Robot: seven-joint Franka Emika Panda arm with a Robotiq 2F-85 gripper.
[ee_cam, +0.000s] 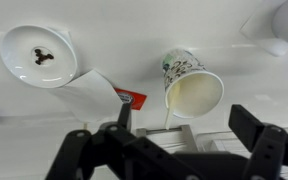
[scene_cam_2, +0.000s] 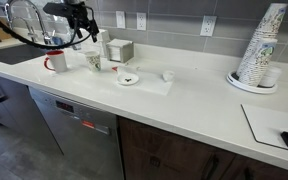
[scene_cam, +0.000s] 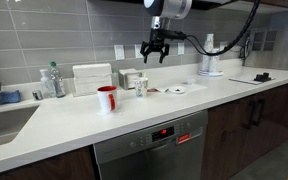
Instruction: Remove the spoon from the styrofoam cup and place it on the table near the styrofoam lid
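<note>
The top end of the pale spoon sticks out past the cup's rim. I will lower my gripper toward the styrofoam cup [ee_cam: 191,85] until its open fingers are on either side of that end.
The styrofoam cup [scene_cam: 141,87] stands on the white counter, right of the red mug [scene_cam: 106,98]. In the wrist view the cup [ee_cam: 191,85] has bold dark markings and a patch of green. The pale spoon [ee_cam: 167,115] leans out over its rim. The saucer [ee_cam: 39,55], a flat white disc with a dark spot, lies to one side of the cup. It also shows in both exterior views [scene_cam: 176,90] [scene_cam_2: 128,79]. My gripper [scene_cam: 156,48] hangs open and empty above the cup [scene_cam_2: 94,62]. In the wrist view its fingers [ee_cam: 187,122] straddle the spoon handle without touching it.
A red and white packet [ee_cam: 119,95] lies beside a white sheet between saucer and cup. A napkin holder [scene_cam: 131,77] stands behind the cup. Bottles [scene_cam: 52,80] and a sink are at one end. A stack of cups [scene_cam_2: 262,50] stands at the other, with a small white pot [scene_cam_2: 168,75] nearer.
</note>
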